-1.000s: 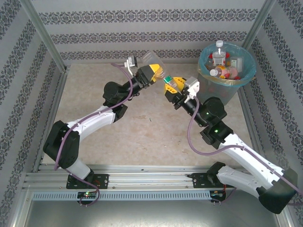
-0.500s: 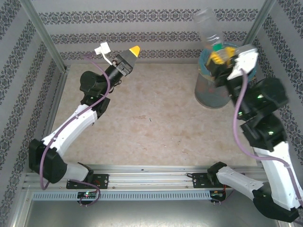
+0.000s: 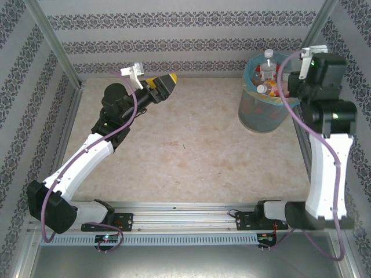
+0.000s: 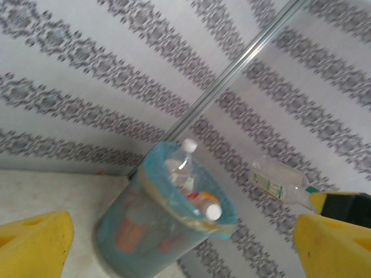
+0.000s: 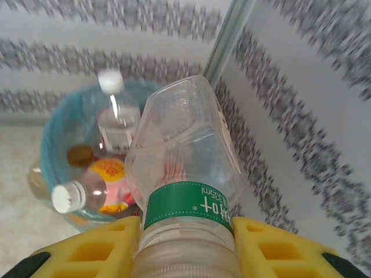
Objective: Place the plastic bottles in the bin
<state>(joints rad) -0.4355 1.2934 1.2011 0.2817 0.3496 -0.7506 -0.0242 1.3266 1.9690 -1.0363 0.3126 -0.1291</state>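
The right gripper next needs to go down and outward, into the bin, and release the clear bottle among the others inside, since the bin's opening (image 3: pixel 276 80) (image 5: pixel 119 147) is below.
The bin (image 3: pixel 250 110), round and grey-blue with a light-blue bag, stands at the table's far right corner. Several plastic bottles (image 3: pixel 268 68) lie inside it, white caps up. My right gripper (image 5: pixel 188 246) is shut on a clear plastic bottle (image 5: pixel 179 150) with a green label, just below that label. It holds the bottle above and to the right of the bin (image 5: pixel 52 145). The left wrist view shows the same bottle (image 4: pixel 278 178) in the air right of the bin (image 4: pixel 124 231). My left gripper (image 3: pixel 167 81) hangs open over the far left of the table, nothing between its yellow fingers (image 4: pixel 37 243).
Patterned walls enclose the table on three sides. A metal corner post (image 3: pixel 316 29) rises just behind the bin. My right arm (image 3: pixel 324 156) stands tall along the right wall. Bare tabletop (image 3: pixel 191 145) stretches between the arms.
A second ago both grippers met mid-table at the bottle. The left gripper let go, opened and drew back left. The right arm lifted the bottle up to the bin.
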